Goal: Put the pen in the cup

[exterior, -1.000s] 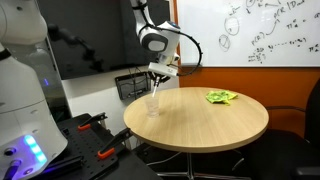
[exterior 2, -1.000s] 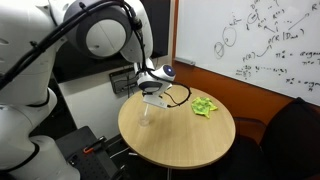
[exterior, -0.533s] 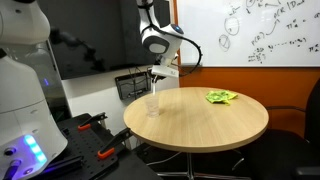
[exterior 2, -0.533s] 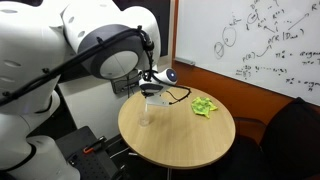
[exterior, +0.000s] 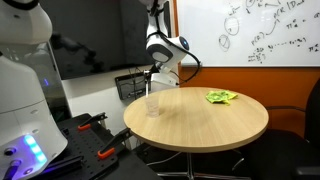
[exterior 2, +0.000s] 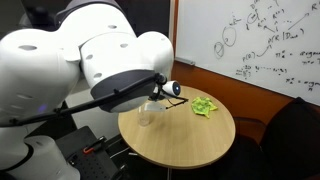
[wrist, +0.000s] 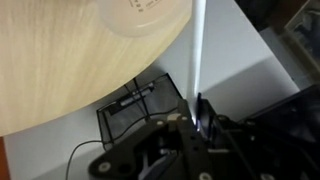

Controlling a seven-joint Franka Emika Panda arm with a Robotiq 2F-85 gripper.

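The clear plastic cup is below my gripper, so my gripper will next go down, bring the thin white pen into the clear plastic cup's opening and let go of it.
A clear plastic cup stands upright near the edge of the round wooden table; it also shows in an exterior view. My gripper hangs above the cup, behind the table edge. In the wrist view the gripper is shut on a thin white pen. The pen points toward the cup's rim and passes just to its side. The pen shows as a thin white line above the cup in an exterior view. The arm's body hides most of the gripper in an exterior view.
A crumpled green object lies on the far part of the table, also seen in an exterior view. A black wire basket stands beyond the table edge, below the gripper. Red-handled tools lie on a dark surface beside the table.
The arm has swung and the wrist has turned. Its big white body now fills one exterior view. The gripper stays above the cup, still holding the pen.
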